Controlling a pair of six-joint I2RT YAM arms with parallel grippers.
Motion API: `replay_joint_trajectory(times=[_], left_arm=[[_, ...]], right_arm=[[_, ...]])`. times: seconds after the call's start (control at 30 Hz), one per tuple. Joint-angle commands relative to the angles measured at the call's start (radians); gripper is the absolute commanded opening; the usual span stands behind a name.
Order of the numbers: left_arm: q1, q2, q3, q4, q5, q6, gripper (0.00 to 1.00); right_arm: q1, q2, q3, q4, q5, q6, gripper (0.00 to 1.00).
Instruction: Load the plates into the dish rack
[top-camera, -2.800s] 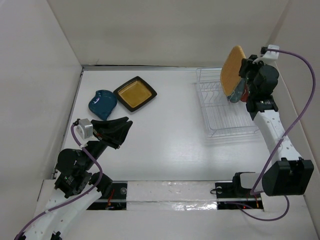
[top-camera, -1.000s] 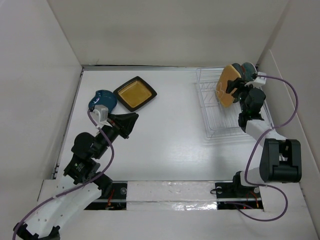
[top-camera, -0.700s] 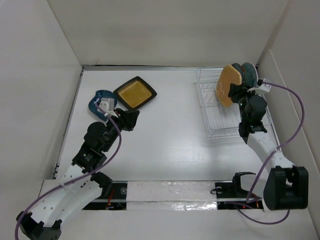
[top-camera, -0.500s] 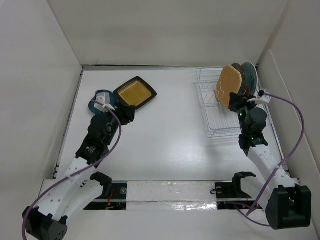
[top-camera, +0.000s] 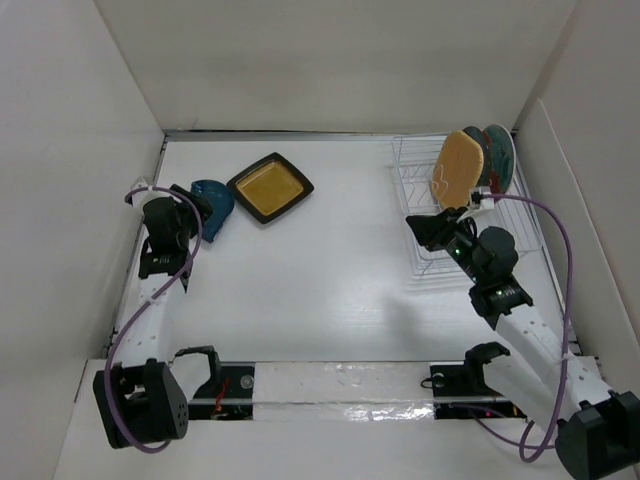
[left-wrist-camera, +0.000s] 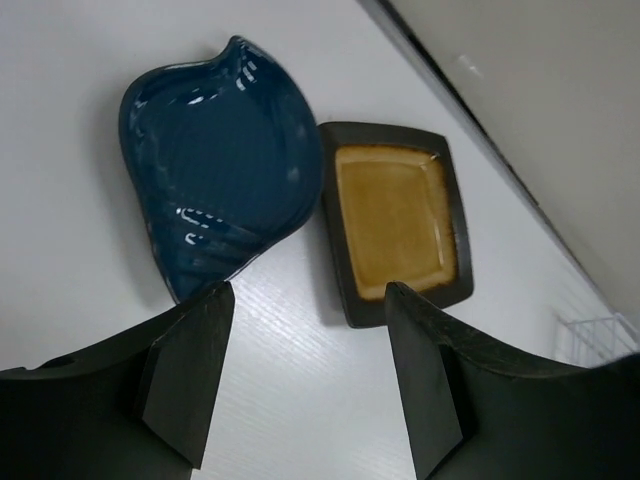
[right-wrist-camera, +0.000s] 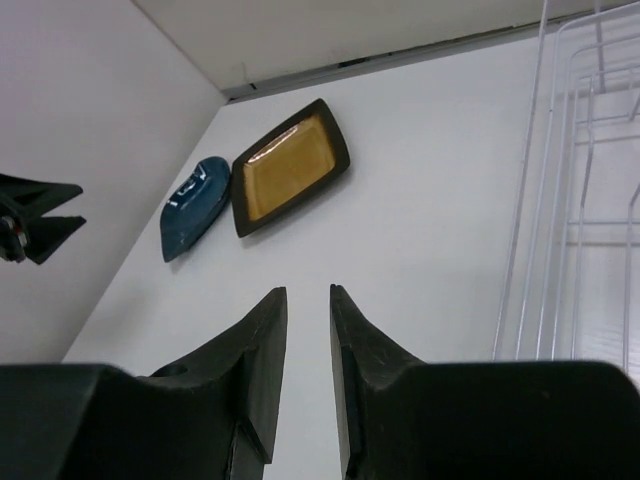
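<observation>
My left gripper moves down to the blue plate's rim on the wall side next.
The small glossy blue plate (top-camera: 213, 200) and the black-rimmed square plate with mustard centre (top-camera: 270, 187) lie flat on the table at the back left. Both show in the left wrist view, blue (left-wrist-camera: 215, 170) and square (left-wrist-camera: 395, 215), and in the right wrist view, blue (right-wrist-camera: 195, 205) and square (right-wrist-camera: 288, 178). My left gripper (top-camera: 190, 212) (left-wrist-camera: 310, 292) is open and empty, just short of the blue plate. The tan wooden plate (top-camera: 458, 170), dark teal plate (top-camera: 478, 142) and red plate (top-camera: 501, 160) stand upright in the white dish rack (top-camera: 455, 255). My right gripper (top-camera: 420, 228) (right-wrist-camera: 309, 292) is empty, its jaws a narrow gap apart, at the rack's left side.
White walls close in the table at the left, back and right. The rack's wires (right-wrist-camera: 575, 200) fill the right of the right wrist view. My left gripper also shows at the far left edge of the right wrist view (right-wrist-camera: 35, 220).
My right gripper let go of the tan plate, left it standing in the rack and drew back to the rack's left. My left arm swung left to beside the blue plate.
</observation>
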Motion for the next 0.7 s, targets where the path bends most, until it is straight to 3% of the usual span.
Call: replay_joint_trajectory(times=[0.0, 0.17, 0.67], left_arm=[[0.033, 0.049, -0.02, 0.018, -0.02, 0.019, 0.59], [0.117, 0.236, -0.008, 0.061, 0.028, 0.051, 0.59], [0.146, 0.65, 0.195, 0.108, -0.016, 0.149, 0.52]], right_arm=[[0.048, -0.067, 0.055, -0.049, -0.016, -0.033, 0.3], [0.093, -0.079, 0.044, -0.015, -0.027, -0.011, 0.3], [0.136, -0.108, 0.03, 0.012, -0.011, 0.001, 0.3]])
